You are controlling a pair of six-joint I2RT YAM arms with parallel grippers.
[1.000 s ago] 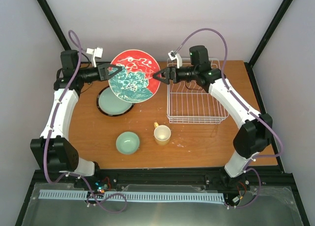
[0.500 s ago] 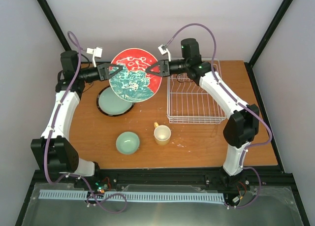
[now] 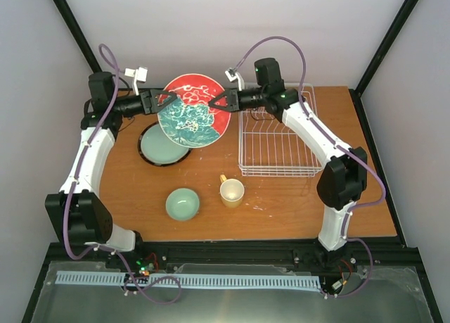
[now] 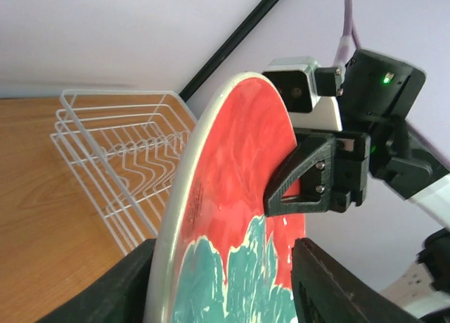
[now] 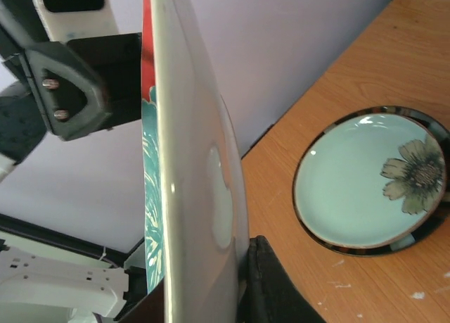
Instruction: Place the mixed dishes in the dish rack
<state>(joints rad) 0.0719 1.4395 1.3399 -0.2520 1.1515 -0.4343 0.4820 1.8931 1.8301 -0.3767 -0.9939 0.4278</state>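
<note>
My right gripper swings over the rack's end slots next, turns downward, lowers and releases, as the slots lie below, to its right in the top view.
A red plate with a teal flower [image 3: 193, 119] hangs tilted above the table's back between both arms. My right gripper [image 3: 219, 102] is shut on its right rim; in the right wrist view the plate [image 5: 190, 161] stands edge-on between the pads [image 5: 271, 284]. My left gripper [image 3: 165, 100] is at the left rim with its jaws open. In the left wrist view a gap shows between the plate's face [image 4: 232, 196] and one finger [image 4: 330, 281]. The white wire dish rack [image 3: 281, 140] stands to the right, with no dishes in it.
A mint-green dark-rimmed plate [image 3: 162, 146] lies flat under the left arm, also visible from the right wrist [image 5: 365, 182]. A small mint-green bowl [image 3: 183, 203] and a cream-yellow mug [image 3: 231, 192] stand nearer the front, left of the rack.
My right gripper moved left to the plate's right rim and shut on it. Afterwards the left gripper's jaws opened off the left rim. The plate barely shifted.
</note>
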